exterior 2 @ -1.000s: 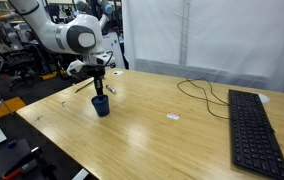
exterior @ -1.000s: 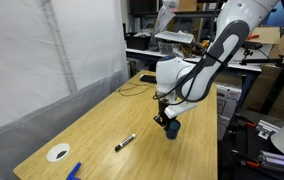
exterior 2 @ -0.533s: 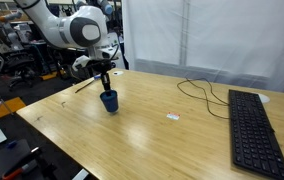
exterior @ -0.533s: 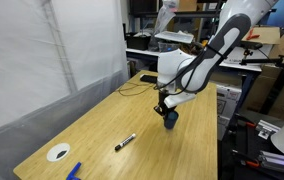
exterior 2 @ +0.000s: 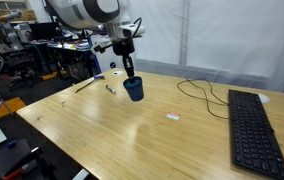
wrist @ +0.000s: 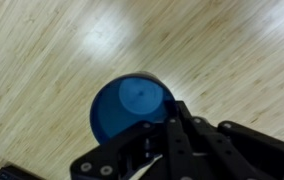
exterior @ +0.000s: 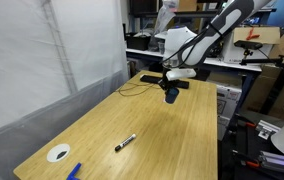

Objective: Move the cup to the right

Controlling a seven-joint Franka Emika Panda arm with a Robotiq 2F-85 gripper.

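Observation:
My gripper should lower the hanging cup onto the bare tabletop beside the small white piece and release the cup's rim, as that spot lies below my gripper.
The small dark blue cup (exterior: 170, 95) hangs in my gripper (exterior: 169, 86), lifted clear above the wooden table (exterior: 102, 125). In an exterior view the cup (exterior 2: 133, 89) is tilted slightly under the gripper (exterior 2: 129, 74). In the wrist view the cup (wrist: 127, 108) shows its open mouth just beyond the black fingers (wrist: 172, 125), which are shut on its rim.
A black marker (exterior: 125, 143) lies on the table, with a white disc (exterior: 58, 153) and a flat bright-blue object (exterior: 74, 170) near one corner. A black keyboard (exterior 2: 253, 125), a cable (exterior 2: 204, 92) and a small white piece (exterior 2: 172, 117) lie on the table.
The gripper has lifted the cup off the table and carried it across, toward the keyboard and cable side; the arm has stretched out further.

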